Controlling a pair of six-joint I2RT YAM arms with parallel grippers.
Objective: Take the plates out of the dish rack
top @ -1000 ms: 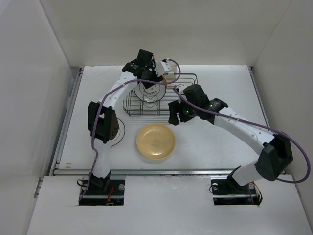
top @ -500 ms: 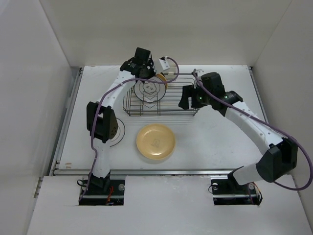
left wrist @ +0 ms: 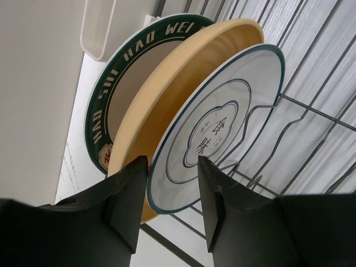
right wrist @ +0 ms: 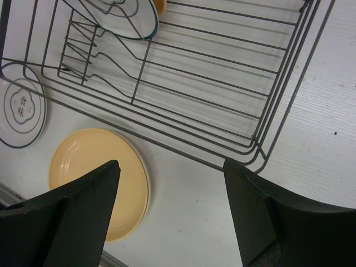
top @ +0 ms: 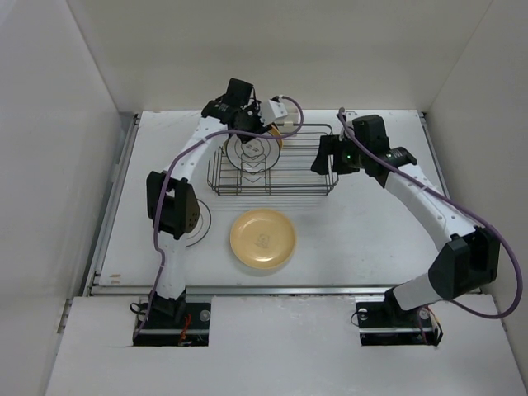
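Note:
My left gripper needs to move down slightly next, then close its fingers on the white line-drawing plate's rim (top: pixel 252 135) (left wrist: pixel 155 192), because that rim is already between them.
The dish rack (top: pixel 289 173) stands at the table's back middle. At its left end three plates stand on edge: a green lettered one (left wrist: pixel 111 100), a yellow one (left wrist: pixel 167 94) and a white line-drawing one (left wrist: pixel 222 122). My left gripper (top: pixel 252 124) (left wrist: pixel 173 167) hangs over them, open a little, with the white plate's lower rim showing between its fingers (left wrist: pixel 125 206). I cannot tell whether they touch it. My right gripper (top: pixel 323 161) (right wrist: pixel 171 164) is wide open and holds nothing above the rack's right front corner (right wrist: pixel 261 150).
A yellow plate (top: pixel 262 238) (right wrist: pixel 94 178) lies flat on the table in front of the rack. A white line-drawing plate (top: pixel 200 224) (right wrist: pixel 22 105) lies to its left, partly under my left arm. A cream plastic piece (left wrist: pixel 103 28) sits on the rack's back edge.
My right arm has swung back and to the right, from the rack's front side to its right end. My left gripper has shifted slightly over the standing plates.

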